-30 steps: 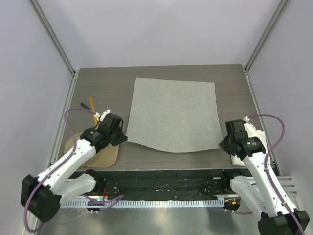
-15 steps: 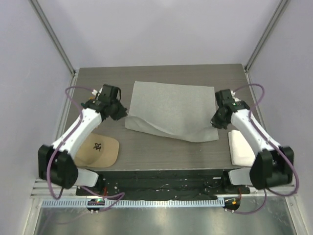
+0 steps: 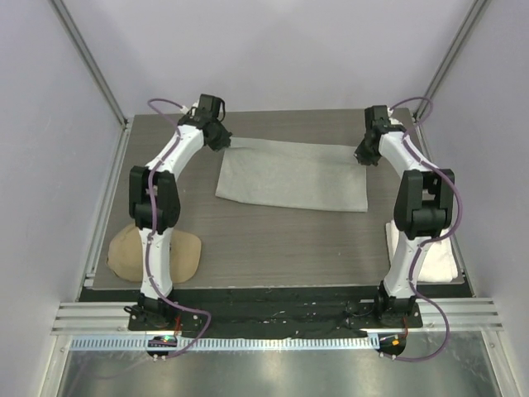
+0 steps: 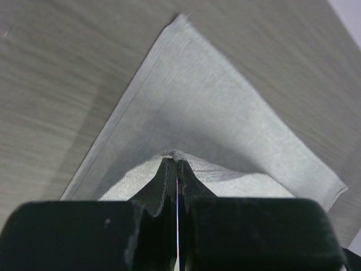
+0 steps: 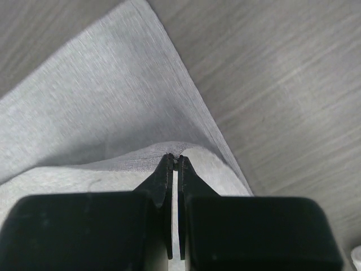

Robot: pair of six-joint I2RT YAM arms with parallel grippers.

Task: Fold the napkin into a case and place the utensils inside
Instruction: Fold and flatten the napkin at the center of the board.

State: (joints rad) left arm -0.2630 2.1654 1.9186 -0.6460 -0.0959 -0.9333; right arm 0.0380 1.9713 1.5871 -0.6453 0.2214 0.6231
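Observation:
My right gripper carries the upper layer's corner outward and down toward the lower layer's far corner [image 3: 357, 147] [image 5: 135, 3] next, which still lies bare beyond the gripper.
The light grey napkin [image 3: 289, 178] lies folded in half as a wide strip across the far part of the table. My left gripper [image 3: 220, 141] is shut on the upper layer's corner at the strip's far left. My right gripper [image 3: 362, 157] is shut on the upper layer's corner at the far right. In the left wrist view the fingertips [image 4: 176, 161] pinch a raised ridge of napkin [image 4: 214, 113] over the lower layer. In the right wrist view my gripper [image 5: 175, 159] pinches napkin [image 5: 101, 101] the same way. The utensils are hidden.
A tan cap [image 3: 124, 252] lies at the table's near left, partly behind the left arm. A white towel [image 3: 450, 265] sits at the near right edge. Both arms stretch far across the grey wooden table [image 3: 273, 248].
Both grippers have carried the napkin's near edge away from me to the far edge, folding it in half. The arms went from bent near the front to fully stretched out.

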